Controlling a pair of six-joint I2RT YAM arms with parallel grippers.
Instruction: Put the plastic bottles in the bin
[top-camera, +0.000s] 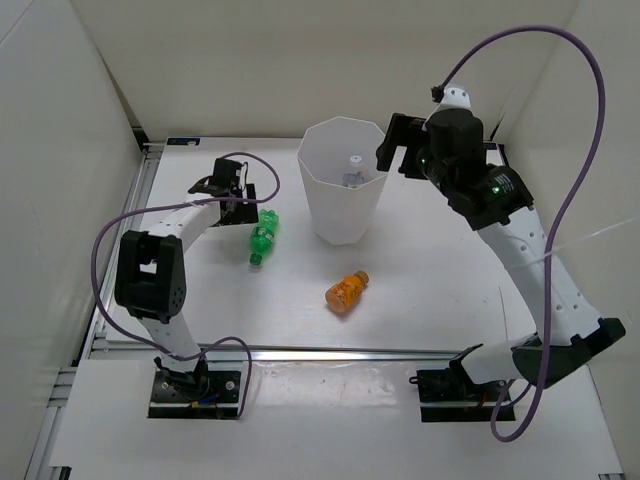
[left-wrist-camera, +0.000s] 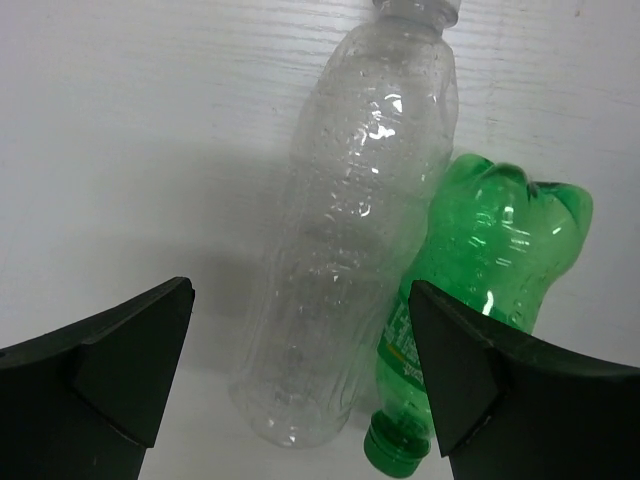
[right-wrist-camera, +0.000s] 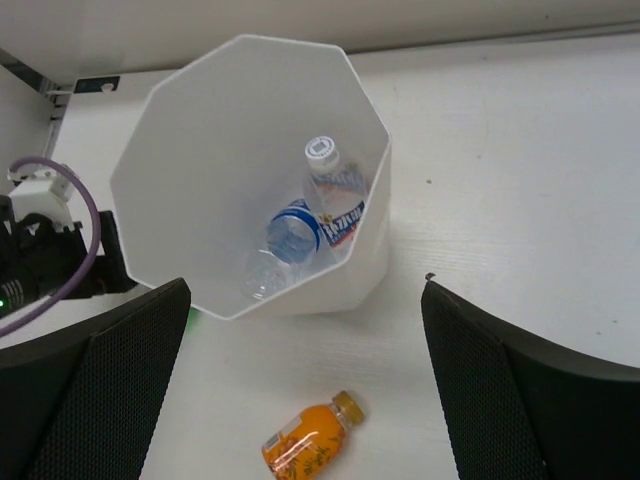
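Observation:
Next, my left gripper moves down around the clear bottle's middle (left-wrist-camera: 335, 255) below it, working one finger between the clear and green bottles, as the green one lies close alongside.
The white faceted bin (top-camera: 340, 215) stands at the table's far middle. Inside it lies a clear bottle with a white-and-blue label (right-wrist-camera: 338, 195) and a white cap. An orange bottle (top-camera: 347, 291) (right-wrist-camera: 308, 443) lies on its side in front of the bin. A green bottle (top-camera: 263, 238) (left-wrist-camera: 490, 260) lies left of the bin, touching a clear bottle (left-wrist-camera: 350, 200). My left gripper (top-camera: 236, 192) (left-wrist-camera: 300, 375) hovers open over the clear bottle's base, its right finger above the green bottle's neck. My right gripper (top-camera: 400, 148) (right-wrist-camera: 305, 390) hangs open and empty high beside the bin's right rim (right-wrist-camera: 385, 140).
White walls close in the table on the left, back and right. Metal rails (top-camera: 300, 352) run along the near and left edges. Purple cables (top-camera: 590, 120) loop from both arms.

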